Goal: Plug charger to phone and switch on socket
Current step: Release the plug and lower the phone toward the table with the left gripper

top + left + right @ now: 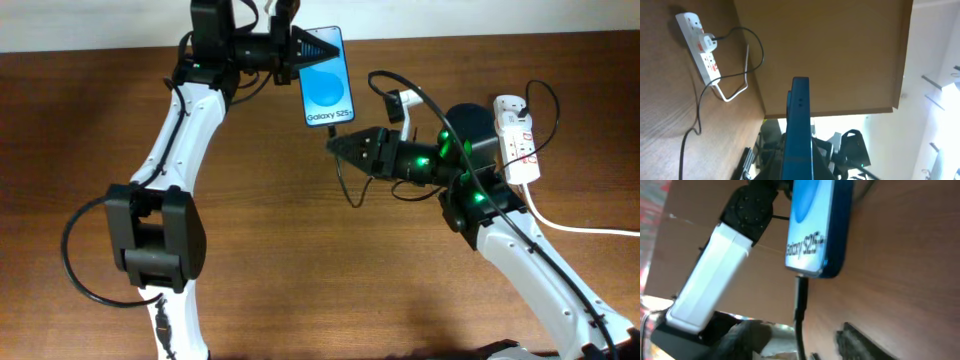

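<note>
The cable is already connected, so the phone (326,90) comes down and back to the bare tabletop with my left gripper next, and my left gripper releases it.
My left gripper (298,50) is shut on the top end of the phone (326,90), whose blue "Galaxy S25" screen faces up above the table. In the left wrist view the phone (800,120) shows edge-on between my fingers (799,167). The charger cable (346,185) is thin and black. Its connector tip (801,292) meets the phone's bottom edge (815,225). My right gripper (336,143) sits just below the phone. Its fingers (805,332) are apart, with the cable running between them untouched. The white socket strip (518,135) lies at the far right and also shows in the left wrist view (702,47).
A plug (707,42) with a black lead sits in the socket strip. The strip's thick white lead (580,228) runs off to the right. The right arm (470,160) lies between the phone and the strip. The brown wooden table (300,260) ends at a far edge by the wall.
</note>
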`<state>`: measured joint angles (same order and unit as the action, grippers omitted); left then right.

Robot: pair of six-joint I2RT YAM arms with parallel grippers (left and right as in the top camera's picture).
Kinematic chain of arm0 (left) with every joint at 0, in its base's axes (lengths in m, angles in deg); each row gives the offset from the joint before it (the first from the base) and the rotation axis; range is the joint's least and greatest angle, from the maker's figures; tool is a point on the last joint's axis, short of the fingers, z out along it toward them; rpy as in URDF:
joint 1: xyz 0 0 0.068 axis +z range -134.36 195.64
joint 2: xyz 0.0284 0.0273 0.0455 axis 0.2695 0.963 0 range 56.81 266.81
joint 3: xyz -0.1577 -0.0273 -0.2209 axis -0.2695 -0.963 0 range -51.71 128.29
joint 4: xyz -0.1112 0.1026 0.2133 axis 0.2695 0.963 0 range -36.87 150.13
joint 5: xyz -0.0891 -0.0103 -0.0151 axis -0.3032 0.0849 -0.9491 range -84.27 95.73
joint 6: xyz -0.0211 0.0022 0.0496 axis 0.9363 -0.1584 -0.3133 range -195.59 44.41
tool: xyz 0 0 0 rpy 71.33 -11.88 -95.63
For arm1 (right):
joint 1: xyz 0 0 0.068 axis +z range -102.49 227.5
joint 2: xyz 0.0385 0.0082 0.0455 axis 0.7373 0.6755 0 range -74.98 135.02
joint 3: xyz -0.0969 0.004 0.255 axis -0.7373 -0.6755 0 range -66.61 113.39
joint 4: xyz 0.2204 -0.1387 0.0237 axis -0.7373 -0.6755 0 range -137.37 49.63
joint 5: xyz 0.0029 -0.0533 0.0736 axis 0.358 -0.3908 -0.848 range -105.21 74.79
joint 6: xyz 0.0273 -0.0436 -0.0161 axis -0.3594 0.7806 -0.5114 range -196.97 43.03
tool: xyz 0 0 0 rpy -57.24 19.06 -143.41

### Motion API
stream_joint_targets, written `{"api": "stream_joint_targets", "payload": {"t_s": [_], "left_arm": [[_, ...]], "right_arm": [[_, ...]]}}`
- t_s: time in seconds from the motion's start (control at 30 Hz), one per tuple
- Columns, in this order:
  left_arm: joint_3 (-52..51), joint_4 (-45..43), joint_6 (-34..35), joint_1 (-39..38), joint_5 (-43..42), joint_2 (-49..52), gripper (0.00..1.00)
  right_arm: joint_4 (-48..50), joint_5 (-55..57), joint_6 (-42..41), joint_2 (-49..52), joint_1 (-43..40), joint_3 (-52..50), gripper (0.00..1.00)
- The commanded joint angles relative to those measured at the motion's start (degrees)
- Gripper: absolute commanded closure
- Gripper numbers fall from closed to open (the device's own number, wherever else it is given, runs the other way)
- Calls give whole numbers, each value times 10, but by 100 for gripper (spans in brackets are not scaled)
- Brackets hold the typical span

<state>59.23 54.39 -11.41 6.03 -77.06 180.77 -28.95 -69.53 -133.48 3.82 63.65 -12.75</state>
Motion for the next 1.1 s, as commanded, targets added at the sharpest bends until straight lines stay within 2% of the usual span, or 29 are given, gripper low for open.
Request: {"api": "stream_joint_targets", "payload": {"t_s": [0.0, 0.2, 0.23, 0.4, 0.5, 0.67, 0.93, 1.07], "left_arm": [[4, 36, -76, 16, -28, -17, 100], [-30, 86, -161, 18, -34, -17, 100], [-39, 86, -169, 18, -34, -17, 100], [-117, 87, -215, 17, -33, -17, 100], [-164, 87, -224, 17, -3, -17, 100], [-223, 106, -230, 17, 141, -17, 100], [-223, 271, -351, -5, 364, -17, 100], [-223, 293, -414, -17, 383, -17, 100]], "right_arm": [[-11, 5, 40, 1, -14, 0, 31], [-31, -6, 66, 1, -67, 0, 25], [-38, -6, 68, 1, -76, 0, 21], [-89, -2, 113, 1, -103, 0, 21], [-117, 11, 136, 1, -104, 0, 20], [-126, 12, 158, 1, -105, 0, 14], [-128, 14, 163, 1, -105, 0, 13], [-128, 14, 163, 1, -105, 0, 13]]}}
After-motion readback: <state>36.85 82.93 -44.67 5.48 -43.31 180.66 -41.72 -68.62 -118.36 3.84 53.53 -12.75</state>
